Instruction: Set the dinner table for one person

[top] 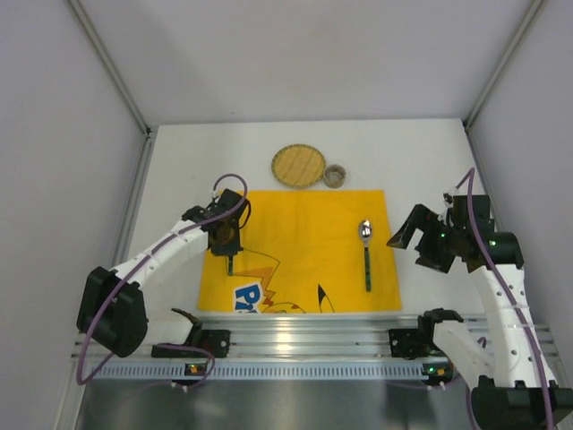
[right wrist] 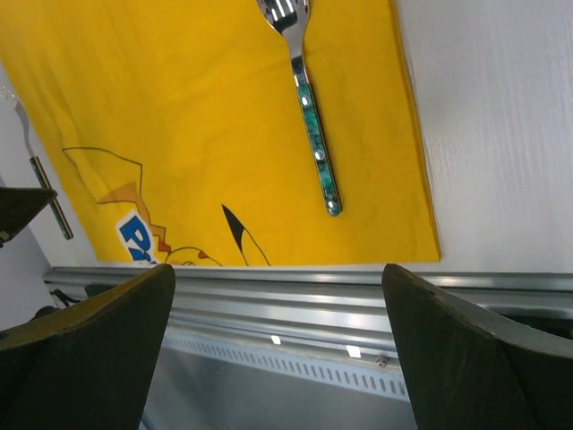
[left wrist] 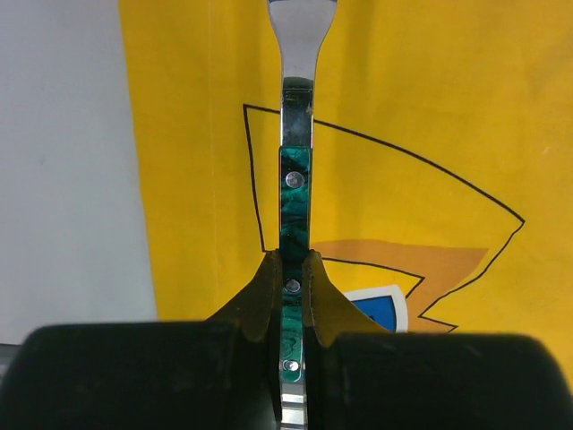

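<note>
The green-handled fork still hangs above the mat, so my left gripper needs to go down next, lay the fork across the mat's black-outlined shape (top: pixel 240 266) (left wrist: pixel 328 184) and let go of it there.
The white dinner table (top: pixel 175 179) carries a yellow cartoon-printed mat (top: pixel 304 224). My left gripper (top: pixel 227 244) is shut on a green-handled fork (left wrist: pixel 295 193) over the mat's left part; the jaws pinch the handle (left wrist: pixel 294 260). Its tines show in the right wrist view (right wrist: pixel 11 97). A green-handled spoon (top: pixel 366 251) lies on the mat's right side, also in the right wrist view (right wrist: pixel 313 134). My right gripper (top: pixel 419 240) is open and empty, off the mat's right edge, above the table (right wrist: pixel 277 269).
A round woven plate (top: pixel 299 166) and a small cup (top: pixel 335 176) stand on the table behind the mat. The ribbed aluminium rail (top: pixel 304 336) runs along the near edge. Grey panels wall the left, right and back sides.
</note>
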Available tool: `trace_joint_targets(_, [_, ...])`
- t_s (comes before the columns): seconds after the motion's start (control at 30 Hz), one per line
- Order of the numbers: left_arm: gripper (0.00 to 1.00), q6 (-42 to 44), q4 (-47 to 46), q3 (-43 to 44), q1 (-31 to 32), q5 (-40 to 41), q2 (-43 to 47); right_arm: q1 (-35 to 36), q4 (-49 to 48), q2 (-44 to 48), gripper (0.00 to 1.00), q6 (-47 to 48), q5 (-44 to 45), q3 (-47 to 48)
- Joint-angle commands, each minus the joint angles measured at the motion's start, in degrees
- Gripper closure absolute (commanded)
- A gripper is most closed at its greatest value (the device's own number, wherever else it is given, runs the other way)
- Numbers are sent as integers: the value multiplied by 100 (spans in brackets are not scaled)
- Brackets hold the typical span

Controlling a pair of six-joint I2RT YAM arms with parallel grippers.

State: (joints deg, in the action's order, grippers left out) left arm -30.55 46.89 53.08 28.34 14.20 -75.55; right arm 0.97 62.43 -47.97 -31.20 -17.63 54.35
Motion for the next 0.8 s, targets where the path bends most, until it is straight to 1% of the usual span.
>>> trace_joint_targets(0.0, [100, -408, -558, -262, 31, -163, 269, 79, 392, 217, 0, -35, -197, 14])
trace_joint_targets(0.13, [100, -417, -936, -693, 40, -206, 234, 105, 664, 296, 0, 149, -127, 199])
trace_joint_targets(0.17, [100, -408, -1102, -737, 40, -198, 216, 114, 682, 366, 0, 167, -118, 190])
trace_joint_targets(0.27, [100, -382, -1226, -782, 40, -75, 76, 122, 726, 472, 0, 193, -136, 85])
trace_joint_targets(0.37, [100, -321, -1166, -747, 40, 39, -100, 175, 753, 516, 0, 220, -127, -55])
trace_joint_targets(0.47, [99, -285, -1112, -746, 40, -30, -162, 245, 744, 464, 0, 246, -57, -56])
trace_joint_targets(0.53, [87, -277, -1042, -677, 40, -83, -153, 289, 735, 437, 0, 264, -22, -47])
trace_joint_targets(0.57, [78, -285, -981, -624, 40, -84, -153, 289, 726, 402, 0, 281, 5, -38])
trace_joint_targets(0.6, [74, -277, -833, -475, 40, -84, -162, 307, 726, 393, 0, 281, 48, -30])
trace_joint_targets(0.63, [68, -233, -779, -396, 40, -92, -162, 316, 709, 376, 0, 299, 58, -29])
trace_joint_targets(0.67, [55, -154, -578, -169, 40, -14, -179, 325, 700, 358, 0, 299, 101, -12])
trace_joint_targets(0.7, [46, -101, -576, -27, 40, 48, -197, 325, 691, 349, 0, 299, 110, -12])
trace_joint_targets(0.77, [35, 30, -313, 280, 40, 214, -276, 316, 665, 279, 0, 316, 189, 23])
